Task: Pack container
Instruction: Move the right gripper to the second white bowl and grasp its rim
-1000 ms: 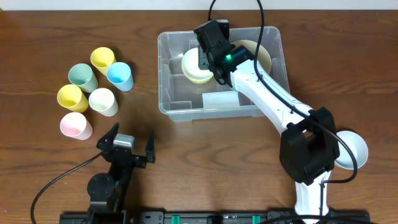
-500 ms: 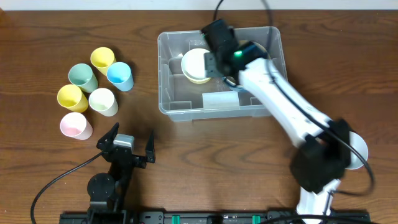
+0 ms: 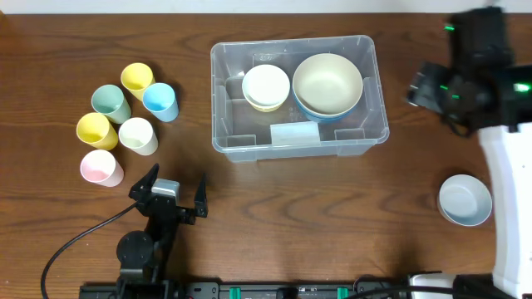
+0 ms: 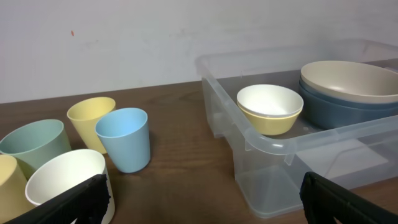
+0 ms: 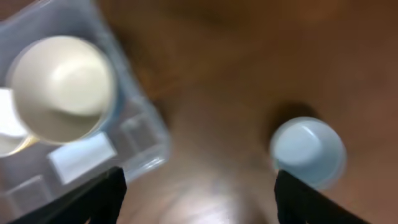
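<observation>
My right gripper comes down and back onto the far rim of the white bowl (image 5: 308,149) next, since the bowl sits alone outside the container.
The container (image 3: 239,137) is a clear bin at the back middle of the table. It holds a small white bowl (image 3: 266,83) nested in a yellow one, and a large beige bowl (image 3: 327,80) nested in a blue one. My right gripper (image 3: 440,87) hangs blurred above the table, right of the container. In the right wrist view it (image 5: 202,199) is open and holds nothing. Below it are the container's corner (image 5: 149,140) and a second white bowl (image 5: 308,149). My left gripper (image 3: 172,191) rests open near the front edge; in its own view it (image 4: 202,202) faces the container (image 4: 267,149).
Several pastel cups stand at the left, among them a blue cup (image 3: 160,101), a white cup (image 3: 138,135) and a pink cup (image 3: 101,169). The second white bowl (image 3: 465,199) sits alone at the front right. A white label (image 3: 294,134) lies on the container's front.
My right arm has come up out of the container and swung far to the right, its jaws spreading wider. The small white bowl stays in the container. The left arm has not moved.
</observation>
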Controlling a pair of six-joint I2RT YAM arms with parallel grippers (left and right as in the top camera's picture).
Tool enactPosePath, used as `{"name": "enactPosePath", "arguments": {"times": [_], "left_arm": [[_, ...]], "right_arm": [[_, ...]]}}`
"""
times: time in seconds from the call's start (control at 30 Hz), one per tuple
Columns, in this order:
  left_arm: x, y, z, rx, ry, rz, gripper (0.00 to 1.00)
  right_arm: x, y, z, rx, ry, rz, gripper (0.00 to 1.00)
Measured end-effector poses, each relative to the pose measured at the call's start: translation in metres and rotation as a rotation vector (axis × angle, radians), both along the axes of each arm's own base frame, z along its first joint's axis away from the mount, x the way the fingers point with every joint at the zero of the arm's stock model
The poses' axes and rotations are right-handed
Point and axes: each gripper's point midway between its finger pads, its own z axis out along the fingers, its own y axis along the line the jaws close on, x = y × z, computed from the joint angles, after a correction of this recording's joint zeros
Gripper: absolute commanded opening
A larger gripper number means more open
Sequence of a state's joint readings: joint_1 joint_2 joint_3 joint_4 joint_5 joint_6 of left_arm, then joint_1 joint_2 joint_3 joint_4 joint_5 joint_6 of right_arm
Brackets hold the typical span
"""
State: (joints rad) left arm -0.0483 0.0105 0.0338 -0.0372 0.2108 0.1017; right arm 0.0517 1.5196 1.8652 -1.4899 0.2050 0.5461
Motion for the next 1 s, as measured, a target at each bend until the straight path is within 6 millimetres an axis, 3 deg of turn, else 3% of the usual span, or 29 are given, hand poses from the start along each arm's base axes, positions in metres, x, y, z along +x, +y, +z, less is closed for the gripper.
{"name": "enactPosePath", "arguments": {"times": [0.13,0.27,0.43,0.63,0.8,1.0], "left_arm": [[0.000,0.000,0.000,0.000,0.000,0.000,0.98],[0.000,0.000,0.000,0.000,0.000,0.000,0.98],[0.000,0.000,0.000,0.000,0.000,0.000,0.98],[0.000,0.000,0.000,0.000,0.000,0.000,0.98],[0.000,0.000,0.000,0.000,0.000,0.000,0.98],[0.000,0.000,0.000,0.000,0.000,0.000,0.98]], "right_arm": [[-0.037,-0.039,-0.007,0.007,0.106,-0.165,0.74],[-0.061,-0.072,-0.020,0.021,0.167,-0.324,0.73],[-0.078,-0.098,-0.065,0.045,0.268,-0.460,0.71],[-0.083,-0.111,-0.141,0.117,0.325,-0.526,0.67],[-0.087,-0.106,-0.195,0.200,0.329,-0.523,0.65],[-0.088,-0.100,-0.229,0.228,0.314,-0.504,0.62]]}}
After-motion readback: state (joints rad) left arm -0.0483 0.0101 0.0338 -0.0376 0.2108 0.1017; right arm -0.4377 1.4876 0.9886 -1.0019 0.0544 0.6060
